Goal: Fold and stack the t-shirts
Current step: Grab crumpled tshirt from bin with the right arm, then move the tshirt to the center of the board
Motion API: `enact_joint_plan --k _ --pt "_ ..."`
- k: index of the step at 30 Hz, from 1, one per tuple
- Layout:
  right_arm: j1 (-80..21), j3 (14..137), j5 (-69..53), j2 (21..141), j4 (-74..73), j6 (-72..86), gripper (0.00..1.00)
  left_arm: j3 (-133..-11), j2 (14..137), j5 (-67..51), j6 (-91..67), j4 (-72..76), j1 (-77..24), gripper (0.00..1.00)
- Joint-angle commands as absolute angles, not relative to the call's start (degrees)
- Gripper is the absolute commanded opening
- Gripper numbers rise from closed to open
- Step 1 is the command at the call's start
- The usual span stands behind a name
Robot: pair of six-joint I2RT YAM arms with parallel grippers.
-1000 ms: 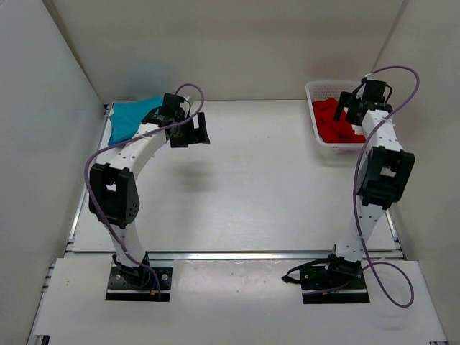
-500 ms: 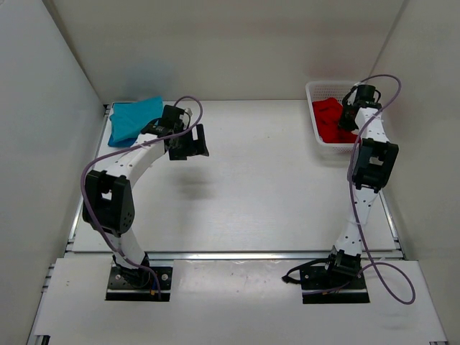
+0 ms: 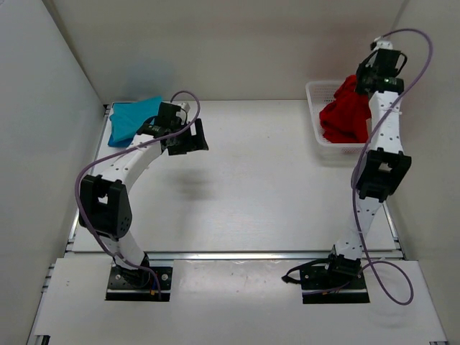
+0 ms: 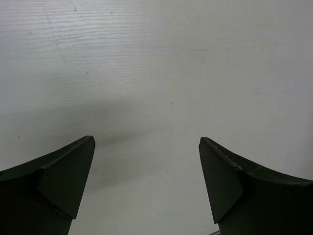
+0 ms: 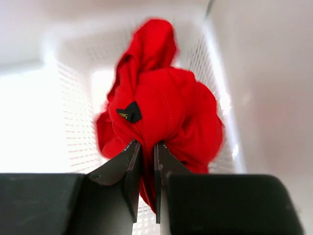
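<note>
Next, my right gripper will lift clear of the basket [image 3: 318,90], swing the red t-shirt over the table's middle, then draw it back and release it from high up, since the table's middle lies bare.
The bright red t-shirt [image 3: 346,111] hangs bunched from my right gripper [image 3: 361,80], lifted above the white mesh basket [image 3: 318,90] at the back right. In the right wrist view my right gripper [image 5: 147,145] is shut on a fold of the red t-shirt [image 5: 166,110], with the cloth pinched between both fingers. A teal t-shirt [image 3: 129,118] lies folded at the back left corner. My left gripper [image 3: 192,136] hovers just right of it, open. In the left wrist view my left gripper [image 4: 146,142] shows only bare table between its fingers. A blue shirt is in view under the teal one.
White walls enclose the table on the left, back and right. The basket stands against the right wall. A metal rail [image 3: 237,254] runs along the table's near edge in front of both arm bases.
My right gripper shut on the red t-shirt in the basket and rose, pulling the shirt up out of it. The left arm shifted only slightly.
</note>
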State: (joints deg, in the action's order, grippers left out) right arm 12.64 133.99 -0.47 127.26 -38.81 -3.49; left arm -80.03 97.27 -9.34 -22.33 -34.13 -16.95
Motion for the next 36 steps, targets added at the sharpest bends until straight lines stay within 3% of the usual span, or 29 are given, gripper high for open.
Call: enact_joint_plan --k 1,4,7,8,15,18,21,23,24,25,26,28,31,36 --pt "9.77 138.87 -4.12 114.28 -34.02 -5.45 0.00 -80.51 92.64 -10.63 -22.15 -31.82 -15.12 0.98" --pt "5.73 139.57 -6.85 109.70 -34.98 -5.89 0.00 -80.68 91.41 -10.99 -22.23 -31.82 -13.54 0.99" --pt "3.35 138.88 -19.05 106.62 -34.20 -2.74 0.00 -79.11 89.48 -9.41 -22.85 -31.38 -12.92 0.99" --pt "2.47 138.43 -29.43 106.00 -33.23 -0.38 0.00 -78.93 89.04 -10.01 -23.29 -30.77 -12.83 0.98" --pt "-4.04 133.70 -55.23 100.83 -20.32 13.94 0.00 -77.62 85.62 -10.20 -24.34 -29.89 -12.65 0.98" --pt "-2.38 117.12 -59.93 93.46 -7.24 23.09 0.00 -77.43 83.68 -8.01 -24.08 -31.19 -11.61 0.99" --pt "2.09 92.51 -58.10 83.88 11.56 32.06 0.00 -77.26 81.49 -7.03 -24.08 -32.60 -10.20 0.98" --pt "4.29 76.72 -56.61 79.05 12.65 32.79 0.01 -76.38 79.99 -5.46 -24.35 -32.69 -10.37 0.98" --pt "3.87 68.46 -54.77 75.45 11.35 31.74 0.08 -75.77 79.11 -5.10 -24.00 -32.78 -10.46 0.98" --pt "3.78 65.33 -49.36 73.41 10.21 29.29 0.27 -75.15 78.84 -4.05 -23.73 -33.39 -11.24 0.99" --pt "1.95 60.34 -46.52 70.43 4.97 24.74 0.61 -74.89 78.84 -3.35 -23.90 -33.57 -11.77 0.99" --pt "-3.05 57.31 -31.90 67.25 -7.77 19.63 0.68 -73.57 78.93 -3.25 -24.34 -34.71 -11.95 0.99" --pt "-3.61 51.96 -19.12 63.04 -12.99 19.95 0.73 -68.32 78.49 -3.25 -25.84 -34.89 -12.83 0.99" --pt "-3.86 47.21 -14.69 57.75 -18.01 18.91 0.74 -57.24 78.22 -2.47 -29.26 -36.12 -13.71 0.99"
